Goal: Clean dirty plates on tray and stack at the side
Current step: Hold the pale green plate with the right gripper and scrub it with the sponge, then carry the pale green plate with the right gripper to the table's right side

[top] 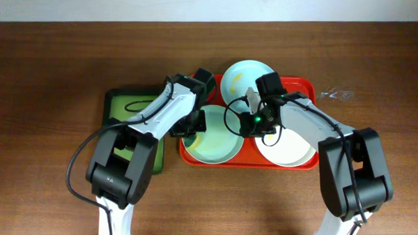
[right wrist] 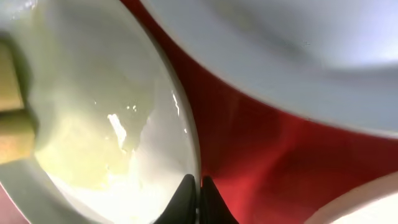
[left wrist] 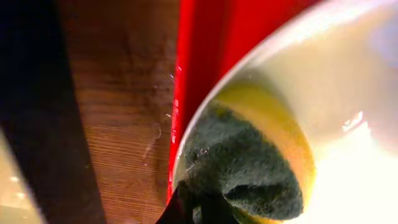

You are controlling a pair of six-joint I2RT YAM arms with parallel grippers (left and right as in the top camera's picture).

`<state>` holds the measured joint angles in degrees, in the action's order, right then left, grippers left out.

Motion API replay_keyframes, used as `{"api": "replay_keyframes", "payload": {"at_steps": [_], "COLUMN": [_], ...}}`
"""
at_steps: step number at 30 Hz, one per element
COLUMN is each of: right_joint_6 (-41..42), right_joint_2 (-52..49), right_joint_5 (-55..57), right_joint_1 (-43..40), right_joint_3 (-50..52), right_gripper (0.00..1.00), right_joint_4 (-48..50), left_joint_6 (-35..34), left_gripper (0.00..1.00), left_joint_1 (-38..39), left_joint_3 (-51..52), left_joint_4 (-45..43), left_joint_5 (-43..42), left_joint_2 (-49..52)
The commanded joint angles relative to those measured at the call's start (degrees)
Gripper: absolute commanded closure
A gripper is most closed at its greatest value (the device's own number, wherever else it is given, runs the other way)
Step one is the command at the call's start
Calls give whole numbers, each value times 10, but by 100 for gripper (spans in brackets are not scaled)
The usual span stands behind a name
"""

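The robot will raise its right gripper, carry the plate past the tray, lower it and let go, because the tabletop by the wrapper is to the tray's right in the overhead view.
The red tray holds three plates: a mint-blue one with yellow smears at the back, a pale green one at the front left, and a white one at the front right. My left gripper is shut on a dark green sponge, which is pressed on the smeared plate's left inner edge. My right gripper is shut on that plate's right rim; in the right wrist view its fingertips pinch the rim of the plate.
A green black-rimmed tray lies on the wooden table left of the red tray, partly under my left arm. The red tray floor shows between the plates. A clear wrapper lies right of the tray.
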<state>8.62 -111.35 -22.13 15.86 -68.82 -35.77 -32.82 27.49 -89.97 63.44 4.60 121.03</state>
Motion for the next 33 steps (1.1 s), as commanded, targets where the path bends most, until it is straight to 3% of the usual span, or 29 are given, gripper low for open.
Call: {"api": "replay_keyframes", "payload": {"at_steps": [1,6,9,10,14,18,20,26,29,31,33], "right_joint_6": [-9,-9,-9,-9,-9,-13,-61,-204,-219,-217,-183], "right_joint_2": [29,89,98,98,98,98,98,98,98,98,98], "right_joint_5": [19,164,337,440,622,809,875,1010,1054,1039,924], "right_joint_1": [-1,35,88,118,169,228,259,323,333,332,329], "right_joint_3": [-21,-107,-205,-250,-299,-305,-305,-305,-305,-305,-305], "right_gripper": [96,96,96,96,96,96,96,96,96,96,96], "right_joint_4": [-33,-144,-247,-296,-338,-339,-338,-327,-325,-324,-324], "left_joint_6": [16,33,58,86,132,132,132,132,132,132,132], "left_gripper": [100,100,100,100,100,100,100,100,100,100,100], "left_joint_1": [-25,-82,-129,-150,-184,-214,-217,-217,-217,-217,-217], "left_joint_3": [-30,-30,-30,-28,-28,-28,-28,-28,-28,-28,-28], "left_joint_4": [-6,32,83,99,125,127,128,134,134,134,134], "left_joint_5": [-2,-46,-42,-29,-16,-18,-18,-18,-18,-18,-17], "left_joint_2": [-80,-167,-179,-179,-179,-179,-179,-179,-179,-179,-179]}}
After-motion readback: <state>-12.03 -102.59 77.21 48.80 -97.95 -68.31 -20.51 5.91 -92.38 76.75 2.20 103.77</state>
